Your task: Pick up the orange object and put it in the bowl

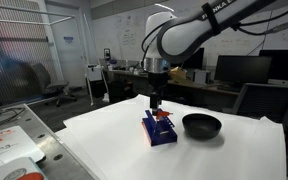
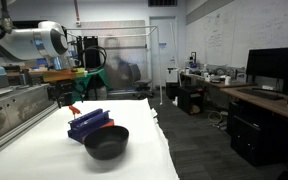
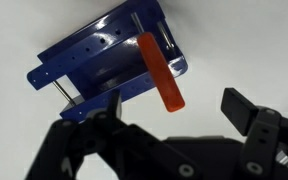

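My gripper lowers its open fingers around the orange stick's loose end (image 3: pixel 170 95) next and closes, since that clear end pokes past the box's edge below my gripper.
The orange object (image 3: pixel 160 70) is a small orange-red tool handle held up on its thin metal shaft above the dark blue box (image 3: pixel 94 60), with one end poking past the box's edge. It also shows in both exterior views (image 1: pixel 162 115) (image 2: pixel 74 109). My gripper (image 3: pixel 179 110) is open and empty, hovering just above the handle's near end, in both exterior views (image 1: pixel 156 103) (image 2: pixel 70 99). The black glossy bowl (image 1: pixel 201 125) (image 2: pixel 106 142) sits on the white table right beside the blue box (image 1: pixel 160 131) (image 2: pixel 89 124). The bowl looks empty and is out of the wrist view.
The white table (image 1: pixel 124 150) has its edges close to the box and bowl. A metal frame and bench (image 2: pixel 4 115) stand beside the table. Desks with monitors (image 1: pixel 242 68) and chairs are behind it.
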